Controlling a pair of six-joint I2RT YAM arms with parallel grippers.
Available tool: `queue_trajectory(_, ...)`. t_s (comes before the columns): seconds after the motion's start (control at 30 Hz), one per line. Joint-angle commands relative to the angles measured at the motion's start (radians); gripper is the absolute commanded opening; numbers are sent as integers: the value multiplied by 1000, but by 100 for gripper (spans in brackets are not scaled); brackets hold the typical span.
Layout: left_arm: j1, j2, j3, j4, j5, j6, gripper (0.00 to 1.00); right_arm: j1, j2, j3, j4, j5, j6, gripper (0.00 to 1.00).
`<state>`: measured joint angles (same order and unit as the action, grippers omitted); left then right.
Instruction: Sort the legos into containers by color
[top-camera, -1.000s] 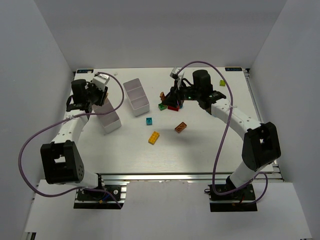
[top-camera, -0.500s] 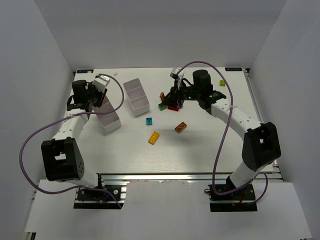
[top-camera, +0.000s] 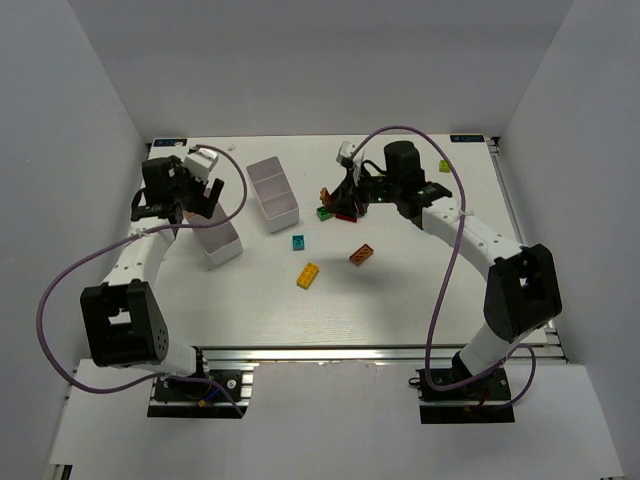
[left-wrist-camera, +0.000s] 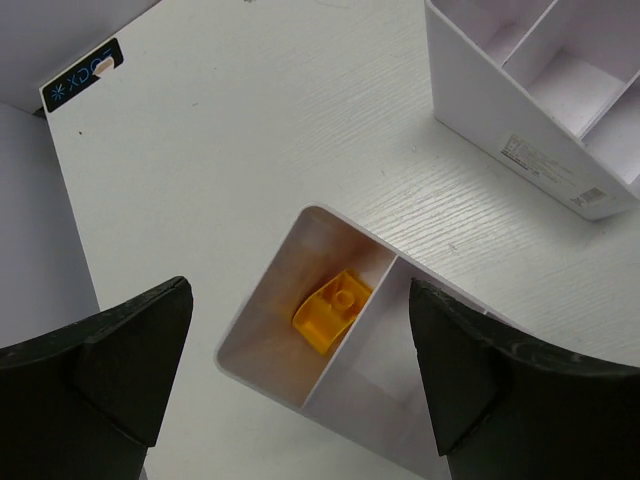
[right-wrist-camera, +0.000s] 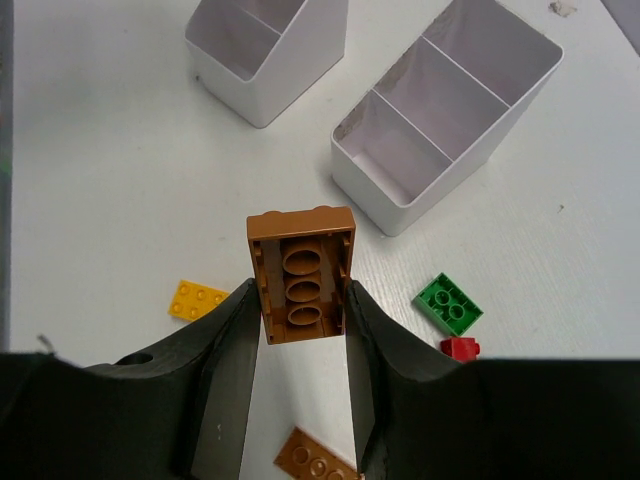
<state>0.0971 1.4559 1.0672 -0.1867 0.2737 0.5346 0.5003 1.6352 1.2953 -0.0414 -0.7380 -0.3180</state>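
Observation:
My right gripper should move outward and to the left in the top view, over the second container's far section, and let go of the brown lego (right-wrist-camera: 300, 250) there, as that section is empty.
My left gripper (left-wrist-camera: 298, 288) is open above the left container (left-wrist-camera: 262, 372), its fingers (left-wrist-camera: 110, 360) wide to either side. A yellow lego (left-wrist-camera: 332, 312) lies in that bin's end compartment, free of the jaws. From above, the left gripper (top-camera: 197, 195) hangs over this container (top-camera: 222, 240). My right gripper (right-wrist-camera: 300, 296) is shut on a brown lego (right-wrist-camera: 300, 250), held hollow side toward the camera above the table. In the top view the right gripper (top-camera: 340, 200) is over a small cluster of bricks, right of the second container (top-camera: 272, 193).
On the table lie a yellow plate (right-wrist-camera: 198, 300), a green brick (right-wrist-camera: 449, 304), a red piece (right-wrist-camera: 460, 348) and a brown plate (right-wrist-camera: 318, 458). A teal brick (top-camera: 298, 242) lies mid-table and a lime one (top-camera: 444, 167) far right. The second container (right-wrist-camera: 445, 110) looks empty.
The left gripper's jaws have spread apart over the left container. The right gripper has turned slightly in place with the brown brick still in it.

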Motion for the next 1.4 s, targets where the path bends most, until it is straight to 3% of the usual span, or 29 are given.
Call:
queue_trajectory(0.0,6,-95,49,-23,13,-50,98,17,0,45,-18,-29,-177,22)
queue_trajectory(0.1,7,-149,54,-33,13,-126,98,29,34,85,-12,-27,-256,25)
queue_trajectory(0.37,6,-366,17,-97,-10,-476,98,110,231,177,261,25,-478,32)
queue_trajectory(0.6,7,-587,-65,-134,-60,-640,98,156,483,464,415,164,-382,37)
queue_trajectory(0.87,6,-683,-96,-217,-80,-671,98,176,707,757,422,278,-309,45)
queue_trajectory(1.37,7,-717,-110,-250,-74,-699,98,187,729,674,459,273,-326,51)
